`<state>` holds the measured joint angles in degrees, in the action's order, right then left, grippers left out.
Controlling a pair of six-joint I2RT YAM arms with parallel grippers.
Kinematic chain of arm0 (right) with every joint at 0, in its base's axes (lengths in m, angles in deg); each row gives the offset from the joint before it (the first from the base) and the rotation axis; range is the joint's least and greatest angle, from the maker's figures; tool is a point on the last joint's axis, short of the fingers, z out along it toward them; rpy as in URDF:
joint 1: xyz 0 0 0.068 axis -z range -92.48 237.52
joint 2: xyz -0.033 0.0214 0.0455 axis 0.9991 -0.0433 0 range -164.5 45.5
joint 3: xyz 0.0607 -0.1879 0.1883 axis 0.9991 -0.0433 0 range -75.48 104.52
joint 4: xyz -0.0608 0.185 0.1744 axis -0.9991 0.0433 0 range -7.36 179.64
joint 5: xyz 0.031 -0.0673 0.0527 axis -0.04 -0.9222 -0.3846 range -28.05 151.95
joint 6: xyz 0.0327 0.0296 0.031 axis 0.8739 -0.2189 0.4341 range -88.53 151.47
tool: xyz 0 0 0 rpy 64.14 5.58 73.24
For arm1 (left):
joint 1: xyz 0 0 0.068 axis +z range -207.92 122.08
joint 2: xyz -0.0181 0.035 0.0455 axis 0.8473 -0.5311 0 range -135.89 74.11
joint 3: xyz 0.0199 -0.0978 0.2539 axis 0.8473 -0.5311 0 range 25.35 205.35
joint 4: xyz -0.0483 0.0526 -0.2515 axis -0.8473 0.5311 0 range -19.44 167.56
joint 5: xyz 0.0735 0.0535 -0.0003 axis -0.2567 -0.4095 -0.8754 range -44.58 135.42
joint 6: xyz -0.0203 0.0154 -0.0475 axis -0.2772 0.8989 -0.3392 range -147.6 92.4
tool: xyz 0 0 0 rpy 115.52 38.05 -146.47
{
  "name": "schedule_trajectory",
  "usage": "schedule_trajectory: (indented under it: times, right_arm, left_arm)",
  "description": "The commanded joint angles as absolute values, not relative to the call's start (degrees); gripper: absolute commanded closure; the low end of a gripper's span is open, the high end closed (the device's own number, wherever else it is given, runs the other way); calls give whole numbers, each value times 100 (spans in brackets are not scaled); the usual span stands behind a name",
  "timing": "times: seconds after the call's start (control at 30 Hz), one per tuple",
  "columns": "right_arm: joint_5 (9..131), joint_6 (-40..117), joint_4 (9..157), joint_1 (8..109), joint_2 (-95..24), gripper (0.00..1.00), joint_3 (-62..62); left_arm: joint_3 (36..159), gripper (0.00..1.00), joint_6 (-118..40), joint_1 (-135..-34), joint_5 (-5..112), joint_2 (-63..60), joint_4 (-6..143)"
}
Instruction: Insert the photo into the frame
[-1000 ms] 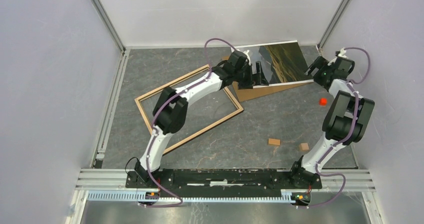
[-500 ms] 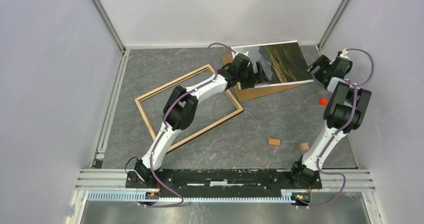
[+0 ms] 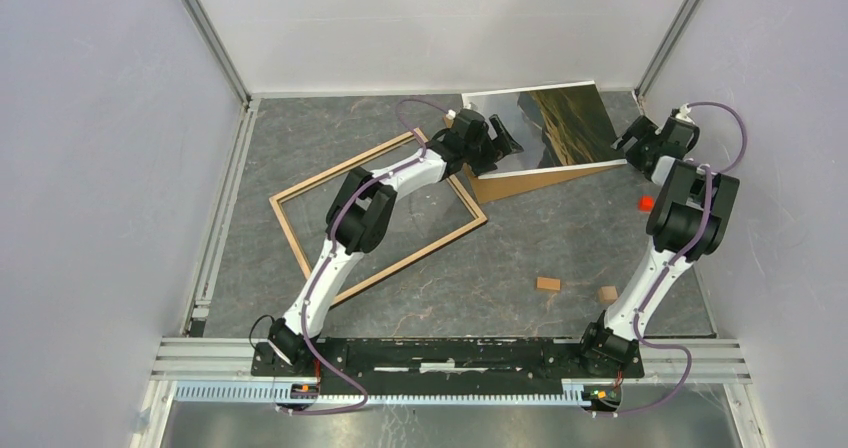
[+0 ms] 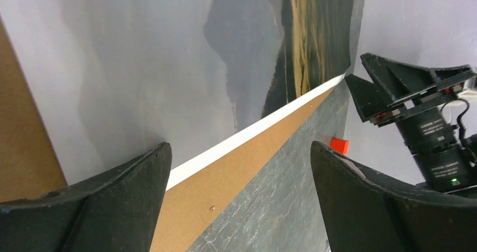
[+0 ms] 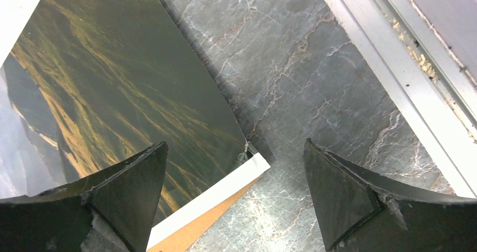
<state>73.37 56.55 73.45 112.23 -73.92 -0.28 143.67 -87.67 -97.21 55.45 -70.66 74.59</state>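
Observation:
My right gripper should next slide left in the top view, around the photo's near corner [image 3: 621, 163]. That corner is on that side and sticks out past the backing board [image 3: 520, 180].
The photo [image 3: 545, 126], a glossy dark landscape print with golden streaks and a white margin, lies at the back of the table on a brown backing board [image 3: 520, 180]. It also shows in the left wrist view [image 4: 169, 55] and the right wrist view [image 5: 112, 89]. The light-wood frame [image 3: 290, 233] lies flat left of centre. My left gripper [image 3: 503, 140] is open and empty at the photo's left edge; in its own view [image 4: 241, 167] the jaws span the white margin. My right gripper [image 3: 631, 140] is open and empty at the photo's right corner, which sits between its fingers [image 5: 233, 167].
A small red block [image 3: 646, 204] lies near the right arm and shows in the left wrist view [image 4: 338, 145]. Two small wooden blocks [image 3: 547, 284] [image 3: 607, 294] lie at the front right. Walls and an aluminium rail [image 5: 405, 77] close in behind.
My left gripper has drawn back from over the photo toward its left edge. My right gripper has shifted slightly toward the back right corner. The photo and frame have not moved.

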Motion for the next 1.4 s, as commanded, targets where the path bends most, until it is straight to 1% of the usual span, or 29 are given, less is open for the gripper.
schedule_trajectory:
  times: [0.0,0.2,0.47,0.77,0.97,1.03,1.13,1.23,1.37]
  right_arm:
    - [7152,5747,7351,11205,-7638,4,199]
    - [7425,5995,7104,11138,-7814,5,199]
    - [8197,6482,6362,11125,-7454,15,-208]
    - [8397,6511,5997,11129,-6973,16,-681]
    - [8521,6740,5568,11127,-6882,18,-1024]
    - [8498,6917,5235,11116,-6785,18,-1273]
    - [8603,7626,4213,11103,-6746,17,-1797]
    - [8592,8332,3368,11036,-6898,17,-2040]
    - [8244,8731,3091,10878,-7138,20,-2003]
  left_arm:
    - [14136,1,-9319,-9661,5314,-7020,7276]
    - [14075,1,-9491,-9564,5333,-7106,7538]
    - [14092,1,-9535,-9541,5456,-7188,7589]
    - [14119,1,-9508,-9541,5484,-7199,7673]
    - [14110,0,-9493,-9536,5504,-7202,7701]
    - [14118,0,-9486,-9542,5518,-7189,7710]
    - [14119,0,-9486,-9536,5518,-7195,7724]
    - [14128,0,-9486,-9541,5527,-7191,7741]
    - [14127,0,-9435,-9538,5538,-7178,7794]
